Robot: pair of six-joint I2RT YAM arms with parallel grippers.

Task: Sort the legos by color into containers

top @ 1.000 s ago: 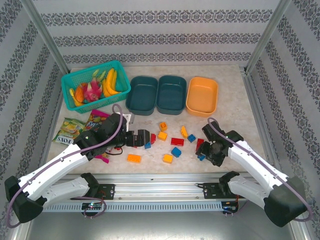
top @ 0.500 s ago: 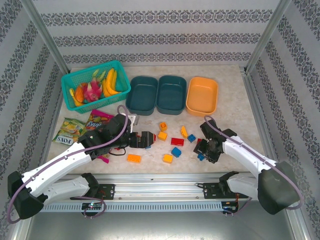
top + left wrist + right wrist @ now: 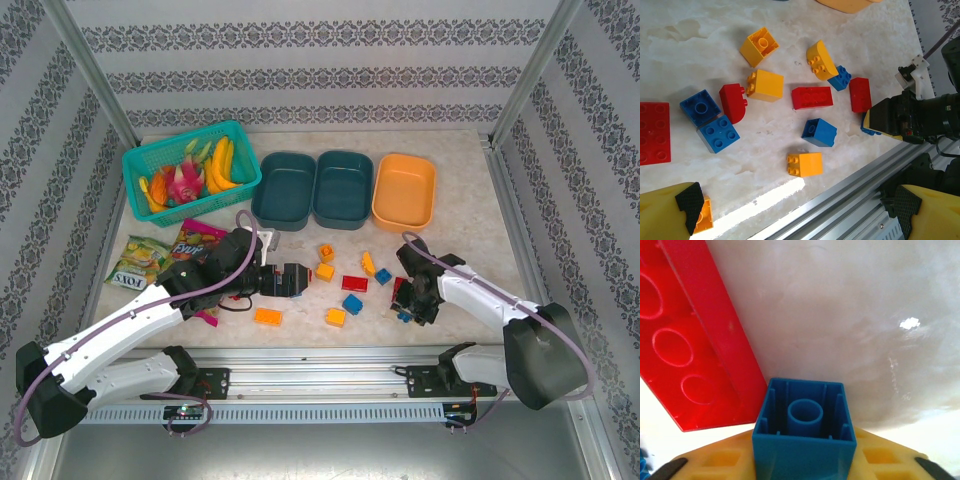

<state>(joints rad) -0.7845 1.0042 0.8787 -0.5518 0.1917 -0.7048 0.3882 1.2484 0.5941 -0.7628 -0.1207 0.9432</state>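
My right gripper lifts the blue brick next and carries it outward into the orange tub (image 3: 405, 192) to release it, since that tub is still empty.
Red, blue and orange/yellow legos lie scattered on the table's near middle, among them a red brick (image 3: 354, 283), an orange one (image 3: 267, 317) and a blue one (image 3: 351, 304). My left gripper (image 3: 292, 280) hovers open over their left part; in its wrist view its fingers (image 3: 690, 204) stand wide apart above an orange brick (image 3: 804, 164) and a blue brick (image 3: 819, 132). My right gripper (image 3: 410, 300) is low at the pile's right end, shut on a blue brick (image 3: 805, 432), hollow side facing the camera, beside a red brick (image 3: 695, 340). Two teal tubs (image 3: 285, 190) (image 3: 343, 188) and an orange tub (image 3: 405, 192) stand behind.
A turquoise mesh basket (image 3: 190, 170) of toy fruit sits at the back left. Snack bags (image 3: 140, 258) lie behind and partly under my left arm. The metal rail (image 3: 320, 370) runs along the near edge, close to the nearest bricks.
My left gripper slid a little to the right, over the bricks, then held. My right gripper shifted left and slightly back, dropping down onto the blue brick.
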